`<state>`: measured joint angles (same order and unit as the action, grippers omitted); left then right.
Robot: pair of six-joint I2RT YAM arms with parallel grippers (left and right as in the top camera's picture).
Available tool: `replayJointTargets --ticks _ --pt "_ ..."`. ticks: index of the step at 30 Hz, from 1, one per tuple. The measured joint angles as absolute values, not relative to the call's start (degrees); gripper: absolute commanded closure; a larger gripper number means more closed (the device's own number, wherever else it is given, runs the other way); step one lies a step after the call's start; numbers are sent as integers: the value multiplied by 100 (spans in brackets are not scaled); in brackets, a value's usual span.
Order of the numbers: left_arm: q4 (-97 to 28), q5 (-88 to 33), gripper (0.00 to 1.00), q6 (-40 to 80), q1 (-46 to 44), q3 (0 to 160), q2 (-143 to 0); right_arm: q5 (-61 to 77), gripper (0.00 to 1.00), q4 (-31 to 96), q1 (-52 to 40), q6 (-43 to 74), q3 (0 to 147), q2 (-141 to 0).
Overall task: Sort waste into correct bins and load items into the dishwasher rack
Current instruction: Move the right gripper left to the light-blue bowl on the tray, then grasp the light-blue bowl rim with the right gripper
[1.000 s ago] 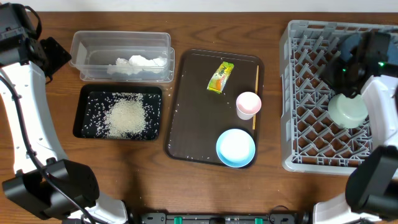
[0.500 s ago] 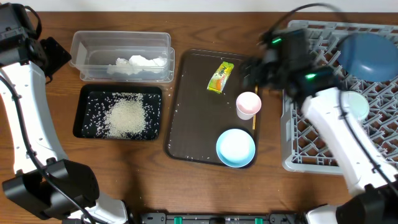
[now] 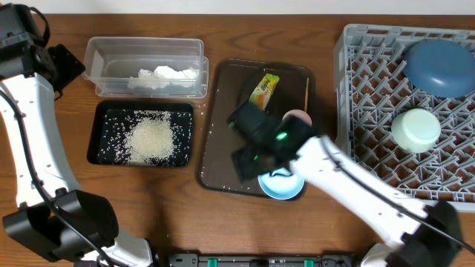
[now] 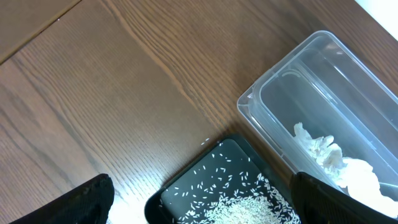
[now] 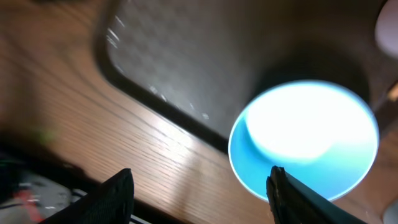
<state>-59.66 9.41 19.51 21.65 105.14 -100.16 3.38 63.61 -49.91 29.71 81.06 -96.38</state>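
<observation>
The light-blue bowl [image 5: 305,140] stands with its opening up and its rim is still below the open fingers, so the right gripper should next go down over the light-blue bowl's rim facing the black tray [image 5: 234,160].
My right gripper [image 5: 202,199] hangs open over the front edge of the brown serving tray [image 3: 219,148]. One finger [image 5: 292,196] overlaps the light-blue bowl [image 5: 305,140], and nothing is between the jaws. In the grey rack [image 3: 356,111] sit the dark-blue plate [image 3: 438,67] and the mint-green bowl [image 3: 415,130]. The pink cup [image 3: 299,116], snack wrapper [image 3: 263,90] and wooden stick [image 3: 306,90] lie on the brown tray. My left gripper [image 4: 199,205] is open above the black tray [image 4: 186,193] of rice [image 3: 152,139]. The tissue [image 3: 167,74] lies in the clear tub [image 3: 145,52].
The right arm [image 3: 349,182] stretches from the front right across the table to the brown tray, partly covering the pink cup and the light-blue bowl. Stray rice grains dot the brown tray. Bare wood separates the black tray from the brown tray.
The right arm has swung from the rack, leaving the mint-green bowl there, across to the front of the brown tray by the light-blue bowl. Its jaws have opened. The left arm is still.
</observation>
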Motion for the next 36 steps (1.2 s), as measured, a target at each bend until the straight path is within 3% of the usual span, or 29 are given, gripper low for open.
replayJointTargets --ticks 6,11,20,23,27,30,36 --pt "-5966 941 8 1949 2165 10514 -10016 -539 35 6676 -5253 3334 8110 -10543" --pt "-5964 941 7 1951 2165 10514 -10016 -757 62 6759 -5216 3448 8110 -11063" --pt "-5966 941 8 1951 2165 10514 -10016 -423 60 6471 -5201 3500 8110 -11179" --pt "-5966 941 7 1951 2165 10514 -10016 -392 77 6364 -5201 3535 8110 -11214" --pt "-5966 941 8 1951 2165 10514 -10016 -401 79 6267 -5201 3649 8090 -11292" --pt "-5966 941 7 1949 2165 10514 -10016 -432 98 6217 -5201 3704 8088 -11310" --pt "-5966 941 7 1949 2165 10514 -10016 -425 99 6543 -5199 3754 8241 -11310"
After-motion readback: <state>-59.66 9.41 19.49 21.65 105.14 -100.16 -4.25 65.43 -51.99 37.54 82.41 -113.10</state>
